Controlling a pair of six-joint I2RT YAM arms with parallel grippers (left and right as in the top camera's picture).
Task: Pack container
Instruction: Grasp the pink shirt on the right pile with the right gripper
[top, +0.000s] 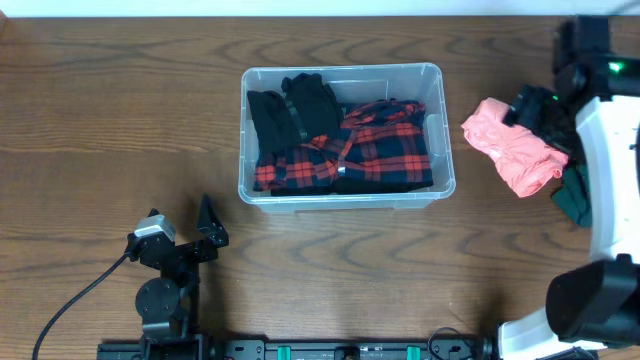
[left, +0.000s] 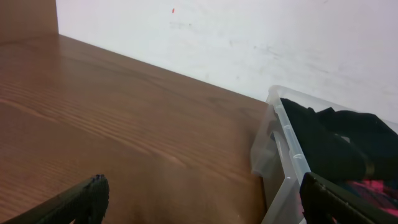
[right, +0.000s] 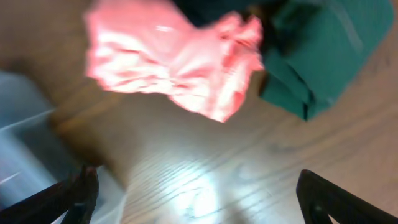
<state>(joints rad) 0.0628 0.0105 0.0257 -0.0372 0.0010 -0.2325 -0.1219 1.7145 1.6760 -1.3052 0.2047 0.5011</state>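
Note:
My right gripper will move down next and to its left in the overhead view, clear of the green garment (top: 573, 197), because the pink garment's container-side end (top: 484, 122) lies below it on that side.
The clear plastic container (top: 343, 200) stands mid-table, holding a black garment (top: 300, 105) and a red-and-black plaid shirt (top: 370, 145). To its right a crumpled pink garment (top: 512, 148) lies on the wood beside a dark green garment (top: 573, 197). My right gripper (top: 535, 112) hovers open over the pink garment's far edge. In the blurred right wrist view the pink garment (right: 174, 62) and green garment (right: 317, 50) lie ahead of the empty open gripper (right: 196, 193). My left gripper (top: 182, 222) rests open and empty, front left of the container (left: 289, 155).
The white right arm (top: 610, 150) runs down the table's right side. A white wall (left: 249, 43) stands behind the table's far edge. The left arm's base and cable (top: 90, 290) sit at the front left, and a rail (top: 340, 350) runs along the front edge.

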